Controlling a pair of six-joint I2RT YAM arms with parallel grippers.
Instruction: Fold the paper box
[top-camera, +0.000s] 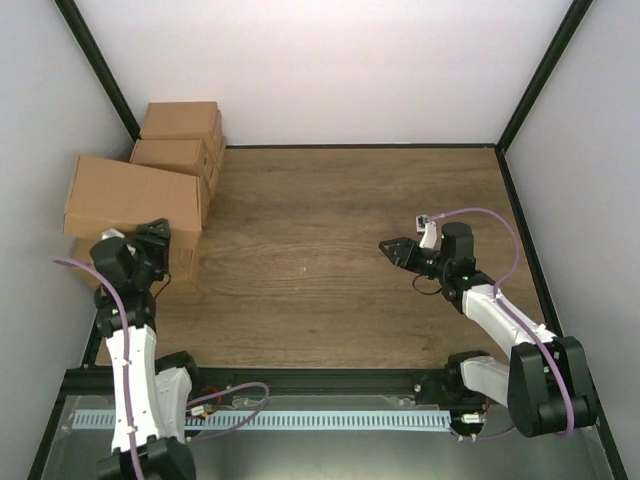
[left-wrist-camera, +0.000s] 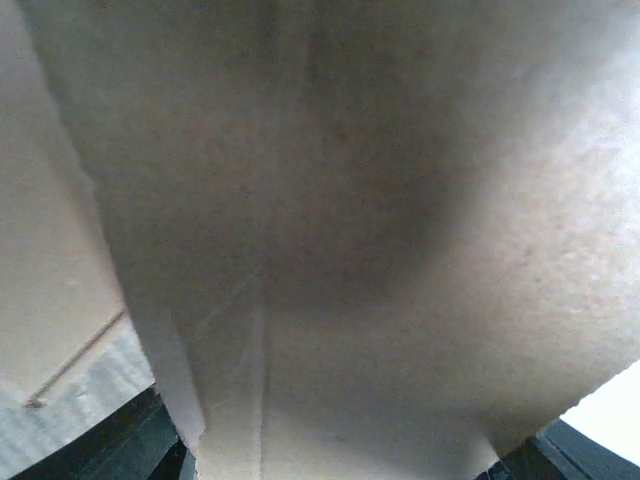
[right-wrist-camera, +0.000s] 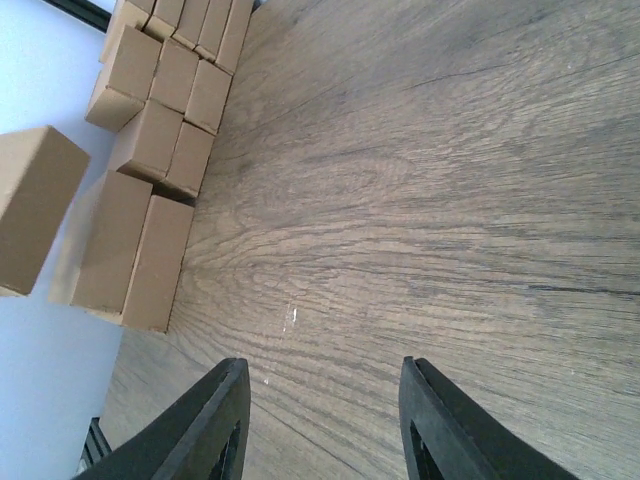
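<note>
I will next use my left gripper to lower the still raised box toward the left in the top view, onto the nearest stacked carton below the gripper, and release it.
The paper box (top-camera: 135, 195) is a wide plain brown cardboard piece at the far left, raised and tilted above the stacked cartons. My left gripper (top-camera: 155, 237) is at its near edge and appears shut on it. In the left wrist view the cardboard (left-wrist-camera: 350, 250) fills the frame, shows a crease line, and partly hides the fingers. The box also shows in the right wrist view (right-wrist-camera: 35, 205), apart from the stack. My right gripper (top-camera: 395, 248) is open and empty over the bare table right of centre, its fingertips (right-wrist-camera: 225, 400) wide apart.
Smaller brown cartons (top-camera: 180, 140) are stacked against the left wall at the back left, and they show in the right wrist view (right-wrist-camera: 150, 150) in rows. The wooden table (top-camera: 330, 250) is enclosed by white walls with black frame bars.
</note>
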